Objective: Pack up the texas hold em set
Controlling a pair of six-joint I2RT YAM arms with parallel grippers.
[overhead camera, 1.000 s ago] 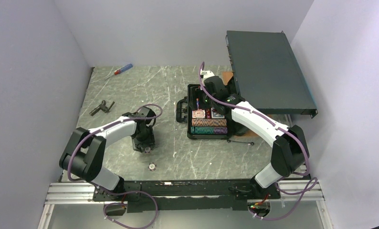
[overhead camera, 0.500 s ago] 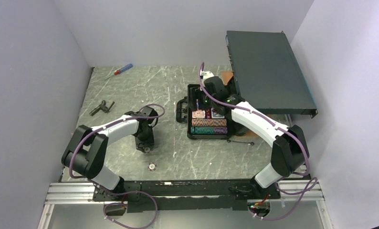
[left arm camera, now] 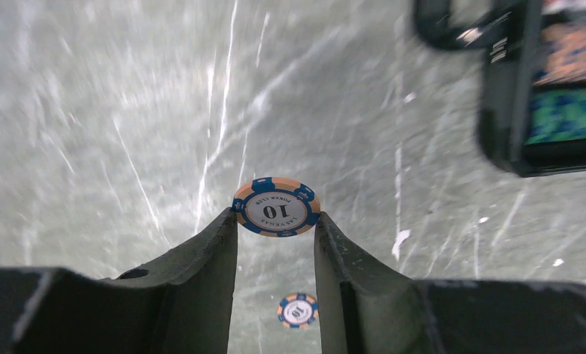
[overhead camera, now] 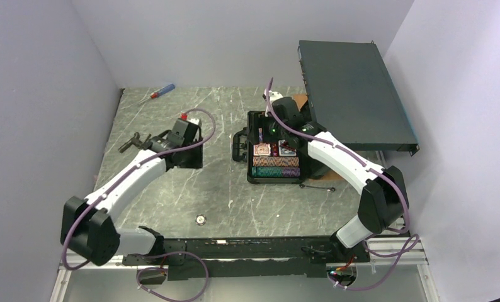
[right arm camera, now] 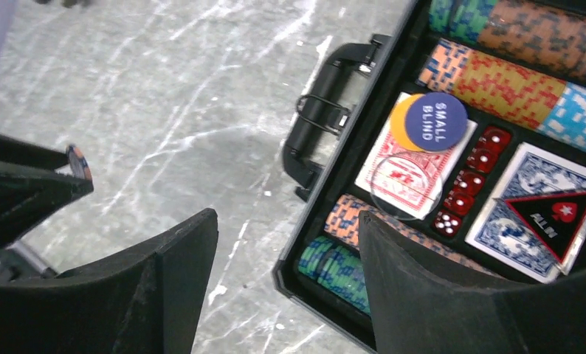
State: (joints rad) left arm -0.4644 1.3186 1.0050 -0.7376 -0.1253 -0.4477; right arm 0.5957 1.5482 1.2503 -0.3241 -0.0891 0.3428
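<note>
The robot's right gripper will move past the case's handle and tilt toward the left gripper, onto the chip's free edge (right arm camera: 78,160).
The open dark case (overhead camera: 250,165) of the hold em set lies right of centre, its handle (overhead camera: 240,146) pointing left. Striped chip rows (right arm camera: 497,81), a red deck (right arm camera: 404,173), a blue deck (right arm camera: 526,177), red dice (right arm camera: 471,184) and a "small blind" button (right arm camera: 438,122) fill it. My left gripper (left arm camera: 276,223) is shut on a blue-and-orange "10" chip (left arm camera: 277,206), held above the table left of the case. A matching chip (overhead camera: 200,219) lies on the table near the front. My right gripper (right arm camera: 286,215) hangs open over the case's left wall, holding nothing.
A large flat dark rack box (overhead camera: 357,94) stands tilted at the back right, beside the case. A red-and-blue screwdriver (overhead camera: 162,92) lies at the back left, a black tool (overhead camera: 134,142) at the left, and a thin metal key (overhead camera: 317,186) just in front of the case.
My left gripper closed on the chip at the table, then rose and swung toward the back with it. The right arm barely moved.
</note>
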